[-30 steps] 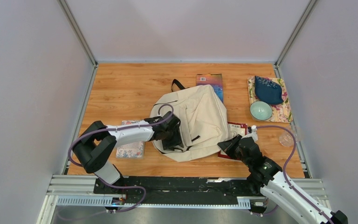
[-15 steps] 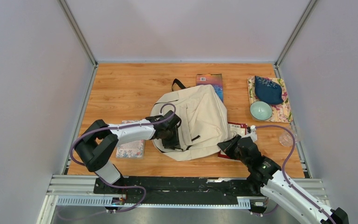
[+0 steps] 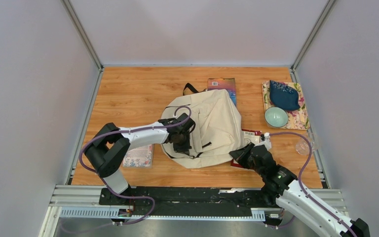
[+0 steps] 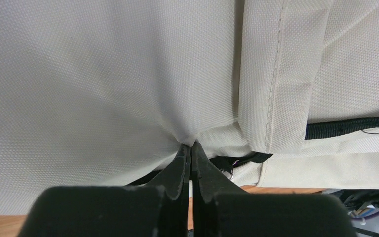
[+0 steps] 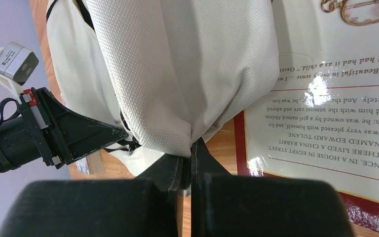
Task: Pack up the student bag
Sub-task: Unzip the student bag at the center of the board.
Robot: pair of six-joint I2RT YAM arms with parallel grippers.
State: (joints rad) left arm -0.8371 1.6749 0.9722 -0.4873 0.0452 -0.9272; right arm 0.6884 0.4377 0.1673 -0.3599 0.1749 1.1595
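I should next move the bag's corner in my right gripper outward off the partly covered book. I should let go of it where the bag's side edge (image 3: 236, 133) (image 5: 262, 61) lies, outward of the gripper.
The student bag (image 3: 216, 123), a large cream canvas backpack with black straps, lies in the middle of the wooden table. My left gripper (image 3: 183, 143) is shut on a pinch of the bag's cloth (image 4: 191, 137) at its near left side, close to a black strap (image 4: 350, 128). My right gripper (image 3: 240, 154) is shut on the bag's near right corner (image 5: 192, 131), and the cloth bunches at the fingertips there. A book with a printed back cover (image 5: 335, 103) lies right of that corner, partly under the bag.
A floral notebook (image 3: 139, 156) lies under the left arm. Another book (image 3: 227, 86) sticks out behind the bag. At the back right a patterned mat (image 3: 296, 116) carries a dark blue pouch (image 3: 284, 95) and a teal bowl (image 3: 276, 117). A clear glass (image 3: 303, 146) stands near the right wall.
My left gripper has closed on the bag's cloth and shifted slightly right and away. The bag's left side has moved a little with it. The right gripper has kept its grip.
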